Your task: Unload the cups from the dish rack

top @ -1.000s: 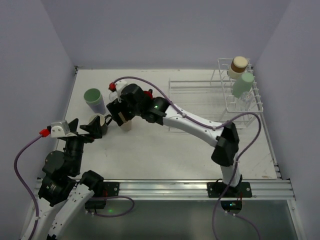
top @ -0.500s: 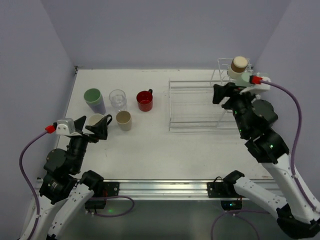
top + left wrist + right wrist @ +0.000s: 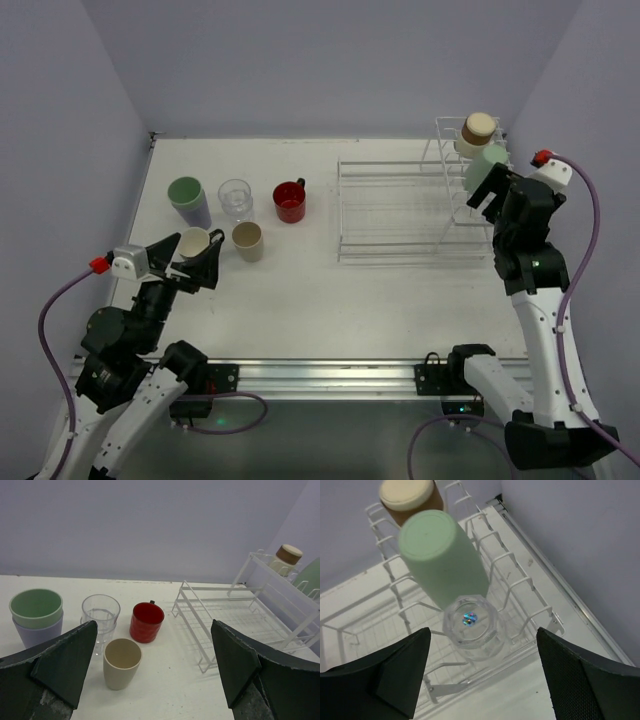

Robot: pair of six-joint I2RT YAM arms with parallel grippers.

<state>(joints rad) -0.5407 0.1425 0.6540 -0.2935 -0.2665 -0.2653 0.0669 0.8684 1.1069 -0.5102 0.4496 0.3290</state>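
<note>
My right gripper is open above and apart from the upside-down second clear glass, so it should lower its fingers around the glass's upturned base [image 3: 471, 620] and close.
On the table's left stand a lavender tumbler [image 3: 187, 200] [image 3: 36, 616], a clear glass [image 3: 235, 198] [image 3: 101, 615], a red mug [image 3: 290, 201] [image 3: 146, 622], a beige cup [image 3: 247, 240] [image 3: 121, 662] and a black-handled mug [image 3: 193, 243]. The dish rack [image 3: 400, 215] [image 3: 235, 612] [image 3: 520, 587] holds a tan-brown cup [image 3: 478, 130] [image 3: 410, 497], a pale green cup [image 3: 487, 162] [image 3: 442, 555] and a second clear glass [image 3: 470, 625], all upside down. My right gripper [image 3: 488, 192] [image 3: 483, 630] is open above that glass, apart from it. Beside the black-handled mug my left gripper [image 3: 186, 262] [image 3: 153, 630] is open and empty.
The rack's low flat basket [image 3: 385, 190] holds nothing. Lavender walls close the table at the back and both sides; the right wall [image 3: 570, 540] runs just past the rack. A metal rail [image 3: 330, 375] lines the near edge.
My right arm has swung from the beige cup at the left across to the rack's upright part, leaving that cup standing. The left gripper moved slightly to the right.
</note>
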